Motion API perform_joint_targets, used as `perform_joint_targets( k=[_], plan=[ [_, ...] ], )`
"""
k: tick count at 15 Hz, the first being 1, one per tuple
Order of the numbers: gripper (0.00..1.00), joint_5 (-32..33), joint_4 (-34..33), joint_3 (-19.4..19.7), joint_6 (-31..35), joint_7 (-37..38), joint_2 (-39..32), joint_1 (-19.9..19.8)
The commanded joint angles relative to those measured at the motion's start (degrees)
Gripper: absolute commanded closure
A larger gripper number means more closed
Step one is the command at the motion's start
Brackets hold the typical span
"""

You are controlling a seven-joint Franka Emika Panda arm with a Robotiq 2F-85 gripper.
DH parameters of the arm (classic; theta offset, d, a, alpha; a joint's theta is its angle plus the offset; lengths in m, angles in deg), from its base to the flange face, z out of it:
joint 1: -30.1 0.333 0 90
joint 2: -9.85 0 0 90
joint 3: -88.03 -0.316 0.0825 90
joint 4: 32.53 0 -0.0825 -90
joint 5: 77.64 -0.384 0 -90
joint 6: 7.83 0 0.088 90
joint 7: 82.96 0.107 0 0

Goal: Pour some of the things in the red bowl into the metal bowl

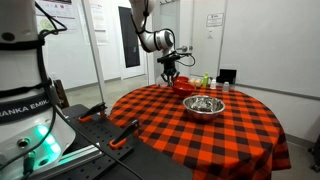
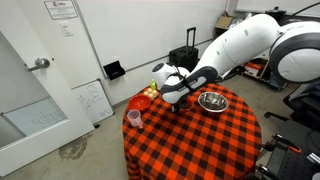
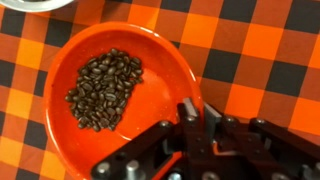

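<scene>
I will move my gripper away from the metal bowl and down to the cloth, then release the red rim, because open checked cloth (image 2: pixel 178 122) lies clear of that bowl.
The red bowl (image 3: pixel 100 90) is wide and shallow and holds a pile of dark coffee beans (image 3: pixel 104 90). In the wrist view my gripper (image 3: pixel 190 112) is shut on the bowl's rim, one finger inside and one outside. In an exterior view the gripper (image 1: pixel 172 72) stands over the red bowl (image 1: pixel 183 87) at the far side of the checked table. The shiny metal bowl (image 1: pixel 203 105) sits just beside the red bowl, nearer the table's middle. It also shows in an exterior view (image 2: pixel 212 100), and its rim shows at the top left of the wrist view (image 3: pixel 30 3).
The round table (image 1: pixel 230 135) has a red and black checked cloth. Another red bowl, a tray of eggs (image 2: pixel 141 100) and a cup (image 2: pixel 134 119) sit near one edge. A green item (image 1: pixel 205 80) and a black box (image 1: pixel 227 76) stand at the back.
</scene>
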Motion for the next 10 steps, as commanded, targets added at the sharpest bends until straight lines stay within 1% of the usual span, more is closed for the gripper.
perform_joint_targets(
  k=[1, 2, 3, 7, 10],
  plan=[
    [0.98, -0.74, -8.98, -0.67, -4.73, -2.57, -4.92, -0.68],
    [0.98, -0.81, -10.40, -0.76, -5.57, -3.17, -5.74, -0.78],
    [0.98, -0.34, -5.58, -0.81, -2.34, -1.12, -5.18, 0.23],
    [0.98, -1.21, -5.79, -2.28, -3.15, -2.24, -7.58, 0.11],
    [0.98, -1.31, -5.62, -2.50, -3.30, -2.40, -7.53, 0.22]
  ],
)
